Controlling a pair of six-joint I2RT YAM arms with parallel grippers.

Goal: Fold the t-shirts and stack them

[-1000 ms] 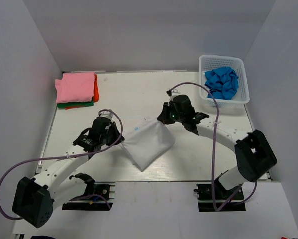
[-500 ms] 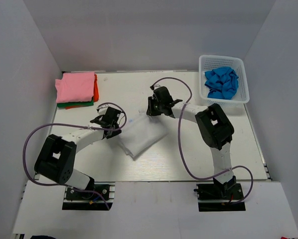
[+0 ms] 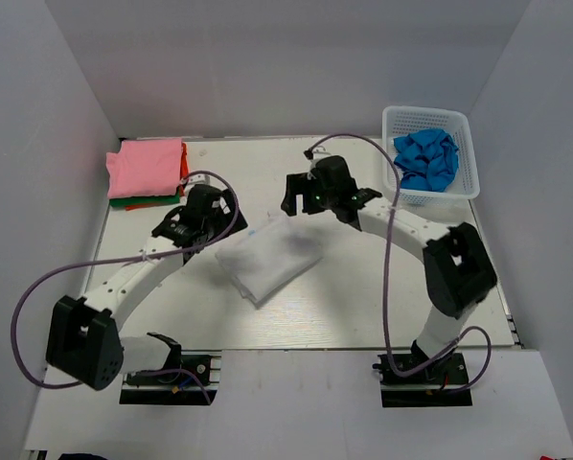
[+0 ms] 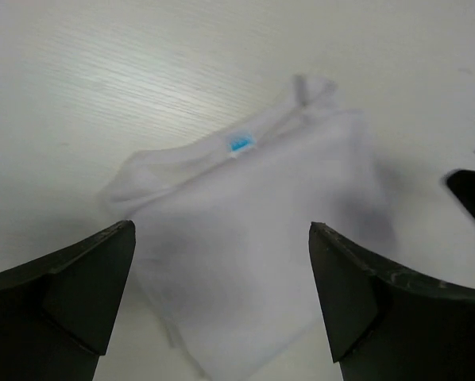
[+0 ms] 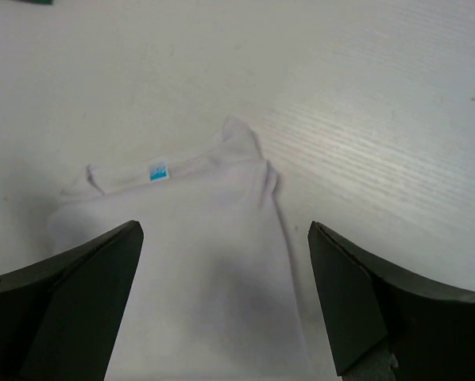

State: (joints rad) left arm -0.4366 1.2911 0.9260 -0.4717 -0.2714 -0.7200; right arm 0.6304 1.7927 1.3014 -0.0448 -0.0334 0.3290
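Note:
Next, my left gripper moves back and down onto the t-shirt's side edge nearest the gripper's arm [image 3: 233,274] [image 4: 154,290] and closes there, since the white t-shirt already lies folded flat.
A white t-shirt [image 3: 267,259] lies folded flat on the table, its collar with a small blue label [image 4: 239,144] toward the back. My left gripper [image 3: 217,220] hovers at its back-left corner, open and holding nothing. My right gripper [image 3: 297,200] hovers at its back-right corner, also open and holding nothing. The left wrist view shows the white t-shirt [image 4: 253,214] between and beyond my open left gripper [image 4: 222,230]. In the right wrist view the white t-shirt [image 5: 182,262] lies under my open right gripper [image 5: 225,228]. Folded pink, orange-red and green t-shirts [image 3: 148,171] are stacked at the back left.
A white mesh basket [image 3: 400,121] stands at the back right with a crumpled bright blue t-shirt [image 3: 426,159] inside. White walls close in the table at the back and both sides. The arm bases sit at the near edge.
Both grippers have opened and let go of the white t-shirt. It has settled flat on the table, a little further left. Both grippers now stand just behind it.

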